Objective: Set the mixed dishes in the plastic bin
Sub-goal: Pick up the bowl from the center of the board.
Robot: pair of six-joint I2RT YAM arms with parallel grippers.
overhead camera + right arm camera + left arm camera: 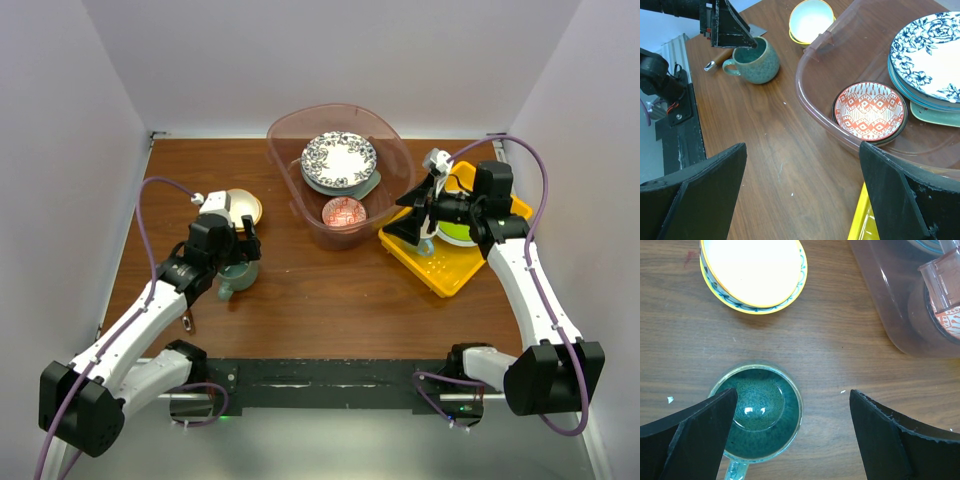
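Note:
The yellow-rimmed bowl (pixel 753 271) lies outward, so my left gripper moves outward next, then down astride the rim's side (pixel 709 264) opposite the bin, where bare wood leaves finger room.
The teal mug (pixel 239 273) (pixel 758 412) stands upright on the wooden table, handle towards the near edge. My left gripper (pixel 240 250) (pixel 792 405) hangs open just above it, one finger over the mug's left rim, the other wide of it over bare wood. A small yellow-rimmed bowl (pixel 243 207) (pixel 753 271) sits just beyond the mug. The plastic bin (pixel 290 190) (pixel 812 97) holds a blue floral plate (pixel 340 158) (pixel 932 55) stacked on a mint tray (pixel 935 114), and a red patterned bowl (pixel 344 212) (pixel 870 111). My right gripper (pixel 402 216) (pixel 802 155) is open and empty beside the bin's right wall.
A yellow perforated tray (pixel 450 270) (pixel 862 225) with a lime-green plate (pixel 458 234) lies under the right arm. A light mug (pixel 436 160) stands in that tray, under my right gripper. A small metal object (pixel 188 322) lies near the left arm. White walls enclose the table.

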